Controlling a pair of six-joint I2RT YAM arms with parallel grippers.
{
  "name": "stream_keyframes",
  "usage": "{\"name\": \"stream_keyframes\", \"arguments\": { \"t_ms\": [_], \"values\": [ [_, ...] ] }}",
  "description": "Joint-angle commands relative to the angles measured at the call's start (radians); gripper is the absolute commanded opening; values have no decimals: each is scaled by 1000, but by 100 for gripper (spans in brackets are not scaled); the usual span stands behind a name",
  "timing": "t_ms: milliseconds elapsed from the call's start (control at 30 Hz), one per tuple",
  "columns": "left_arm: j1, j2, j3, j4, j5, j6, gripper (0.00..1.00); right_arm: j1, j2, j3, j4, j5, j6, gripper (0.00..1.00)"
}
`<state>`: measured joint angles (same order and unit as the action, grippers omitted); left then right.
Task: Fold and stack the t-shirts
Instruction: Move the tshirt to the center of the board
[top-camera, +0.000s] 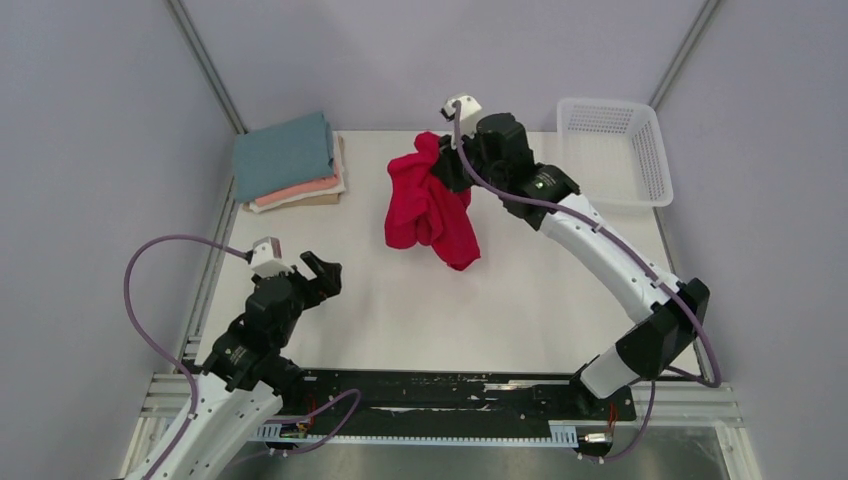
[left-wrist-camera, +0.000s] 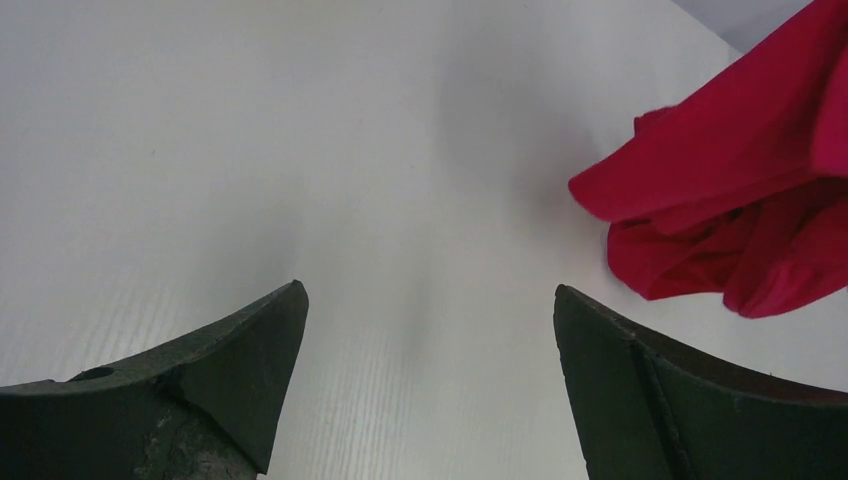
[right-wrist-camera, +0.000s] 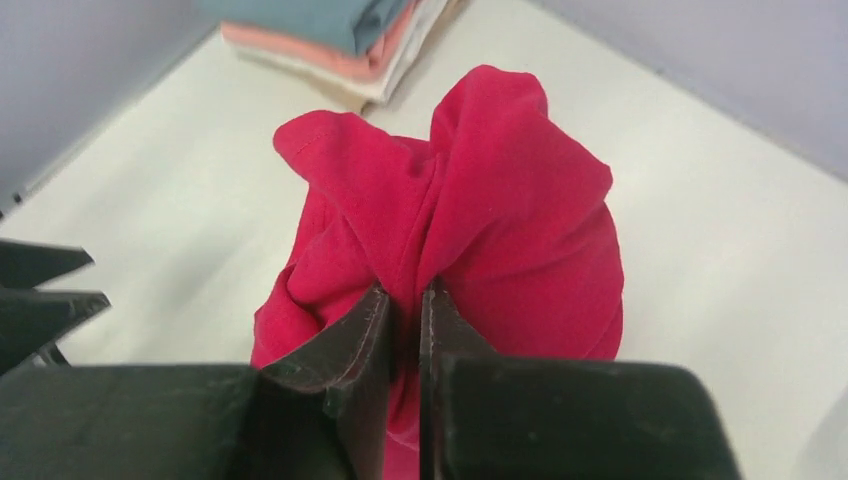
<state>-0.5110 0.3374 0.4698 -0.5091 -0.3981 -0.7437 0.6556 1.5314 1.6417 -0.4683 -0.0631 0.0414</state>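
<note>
The red t-shirt's nearest edge hangs to the right of my left gripper in the top view, so next I bring the gripper's open, empty fingers across onto it.
A crumpled crimson-red t-shirt (top-camera: 428, 205) hangs bunched above the middle of the table, its lower folds drooping toward the surface. My right gripper (top-camera: 447, 168) is shut on a pinch of its cloth; in the right wrist view the red t-shirt (right-wrist-camera: 480, 220) is squeezed between the two dark fingers (right-wrist-camera: 362, 335). A folded stack lies at the back left, with a teal-blue t-shirt (top-camera: 283, 155) on top, a salmon-pink one (top-camera: 300, 191) under it and a cream one at the bottom. My left gripper (top-camera: 318, 274) is open and empty at the near left; the red t-shirt (left-wrist-camera: 740, 210) shows at its upper right.
A white plastic mesh basket (top-camera: 615, 150) stands at the back right corner of the table (top-camera: 530, 300). Grey walls with metal frame bars enclose the back and sides. A black rail runs along the near edge by the arm bases.
</note>
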Motion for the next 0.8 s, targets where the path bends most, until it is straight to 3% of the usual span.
{"name": "stream_keyframes", "arguments": {
  "t_ms": [0,33,67,133,167,267,467,567,767],
  "values": [
    [3,9,2,-15,-27,-44,100,-2,96,-74,-41,-140,-15,14],
    [2,18,0,0,-16,-44,100,-2,127,-97,-41,-152,3,17],
    [3,38,0,9,-7,-41,100,-2,157,-112,-41,-150,16,27],
    [2,81,4,35,23,-35,100,-2,192,-134,-43,-86,40,63],
    [3,98,7,54,44,-34,100,-3,195,-141,-45,-30,57,75],
    [2,192,7,119,122,-27,100,-14,132,-194,-31,109,124,99],
    [2,425,9,330,306,-15,100,-112,-97,-467,71,177,331,100],
    [8,546,43,373,297,20,100,-147,-221,-638,140,171,387,100],
    [38,777,104,496,416,84,91,-154,-348,-853,187,145,455,100]
  ]
}}
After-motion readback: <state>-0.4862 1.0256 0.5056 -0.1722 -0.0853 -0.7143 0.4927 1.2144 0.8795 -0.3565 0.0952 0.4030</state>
